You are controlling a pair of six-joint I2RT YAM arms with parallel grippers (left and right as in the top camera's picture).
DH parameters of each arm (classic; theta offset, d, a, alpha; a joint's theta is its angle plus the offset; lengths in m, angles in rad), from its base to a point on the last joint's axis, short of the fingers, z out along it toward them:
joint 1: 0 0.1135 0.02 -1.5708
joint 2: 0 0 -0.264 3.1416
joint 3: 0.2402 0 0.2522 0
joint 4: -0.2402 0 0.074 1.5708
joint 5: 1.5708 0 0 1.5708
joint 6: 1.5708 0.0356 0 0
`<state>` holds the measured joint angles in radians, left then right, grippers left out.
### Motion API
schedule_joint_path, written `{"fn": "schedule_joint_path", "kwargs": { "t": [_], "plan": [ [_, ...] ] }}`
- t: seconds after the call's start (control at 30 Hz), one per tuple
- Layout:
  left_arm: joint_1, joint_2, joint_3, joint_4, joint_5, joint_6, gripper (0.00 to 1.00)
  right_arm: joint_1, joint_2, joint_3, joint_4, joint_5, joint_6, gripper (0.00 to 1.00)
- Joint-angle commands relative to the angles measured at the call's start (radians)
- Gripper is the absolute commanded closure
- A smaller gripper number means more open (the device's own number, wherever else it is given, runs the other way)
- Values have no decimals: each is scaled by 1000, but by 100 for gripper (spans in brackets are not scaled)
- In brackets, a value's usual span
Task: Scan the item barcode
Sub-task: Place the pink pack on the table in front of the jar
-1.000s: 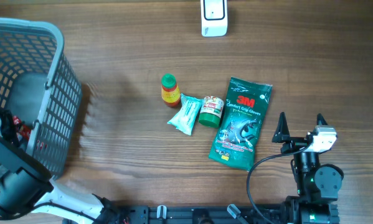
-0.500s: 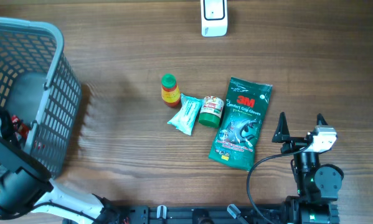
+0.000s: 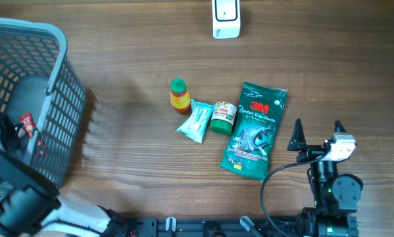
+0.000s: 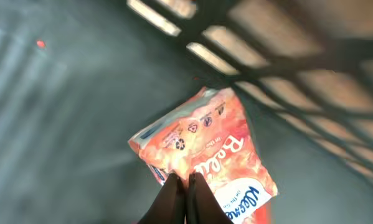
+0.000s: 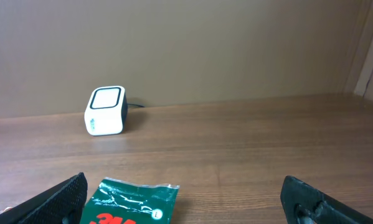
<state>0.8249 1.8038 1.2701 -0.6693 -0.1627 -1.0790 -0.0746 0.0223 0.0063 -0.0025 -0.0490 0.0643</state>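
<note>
My left gripper will rise over the basket's side next and cross to the right in the overhead view to the bare tabletop by the jar. It will then lower and release there.
Inside the grey basket (image 3: 57, 46), my left gripper (image 4: 187, 185) is shut on the lower edge of an orange-red Kleenex tissue packet (image 4: 205, 149) with blue lettering. From overhead a red packet (image 3: 27, 123) shows in the basket beside the left arm. The white barcode scanner (image 3: 225, 18) stands at the table's far edge, also in the right wrist view (image 5: 105, 111). My right gripper (image 3: 317, 128) rests near the front right, open and holding nothing, its fingers wide apart (image 5: 186, 199).
A green 3M glove pack (image 3: 254, 130) lies just left of the right gripper. Beside it are a green-lidded jar (image 3: 223, 117), a teal packet (image 3: 195, 121) and a small green-capped bottle (image 3: 178, 95). The basket's mesh wall (image 4: 286, 56) stands close behind the held packet.
The left jaws have closed on the packet, and another red packet now shows slightly farther back inside the basket. The right arm has not moved.
</note>
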Motion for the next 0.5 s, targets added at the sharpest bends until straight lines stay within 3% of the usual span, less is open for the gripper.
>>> {"fn": "schedule_joint_path", "kwargs": {
  "t": [0.0,0.33,0.47],
  "plan": [
    [2,-203,0,4,127,2,96,-2,-5,-1,3,-11,14,0],
    [-21,-666,0,185,626,-3,96,-2,-5,-1,3,-11,14,0],
    [-205,-795,0,193,664,72,96,-2,-5,-1,3,-11,14,0]
  ]
}}
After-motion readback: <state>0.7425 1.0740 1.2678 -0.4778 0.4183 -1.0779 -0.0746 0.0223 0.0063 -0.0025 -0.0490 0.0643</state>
